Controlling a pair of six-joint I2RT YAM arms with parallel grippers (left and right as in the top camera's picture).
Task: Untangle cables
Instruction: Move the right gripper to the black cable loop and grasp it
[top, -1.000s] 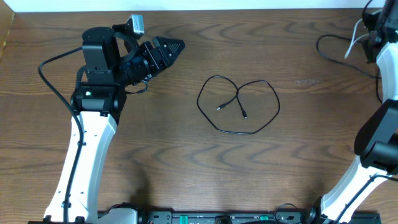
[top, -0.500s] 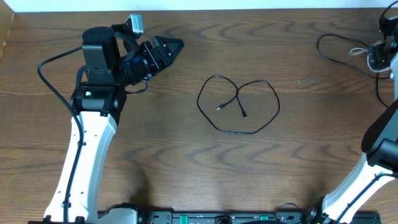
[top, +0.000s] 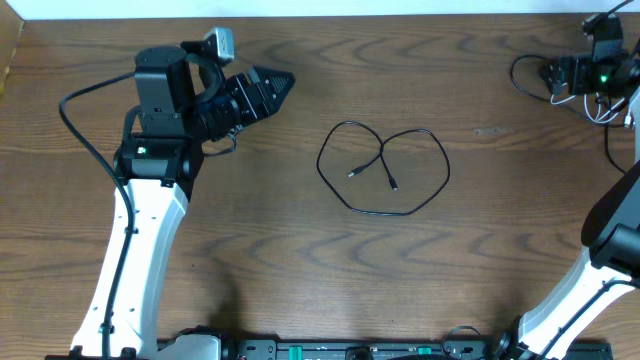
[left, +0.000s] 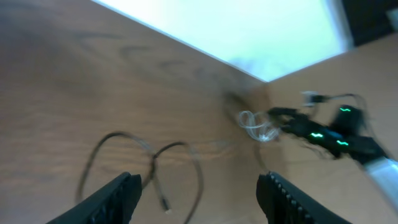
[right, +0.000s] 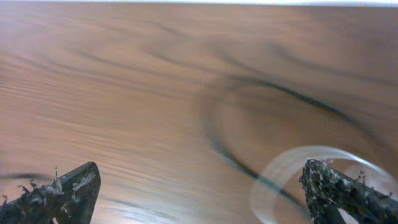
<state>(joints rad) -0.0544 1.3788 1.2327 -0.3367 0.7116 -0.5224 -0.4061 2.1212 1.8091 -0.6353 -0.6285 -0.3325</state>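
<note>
Next, the right gripper swings away from the white cable first, then lowers onto the middle black cable's crossing above its plug ends to get to it.
One thin black cable lies in a loose crossed loop at the middle of the table, both plug ends inside the loop; the left wrist view shows it blurred. A second black cable and a white cable lie together at the far right. My right gripper hovers over them, open and empty. In the right wrist view the white loop curls by the right finger and the black cord curves across it. My left gripper is open and empty, left of the middle loop.
The right arm with green lights shows in the left wrist view beside the white coil. A thick black arm cable hangs by the left arm. The table's far edge runs close behind both grippers.
My right gripper has opened and swung down and left over the table. The white cable it held up has dropped onto the wood. The left arm has barely moved.
</note>
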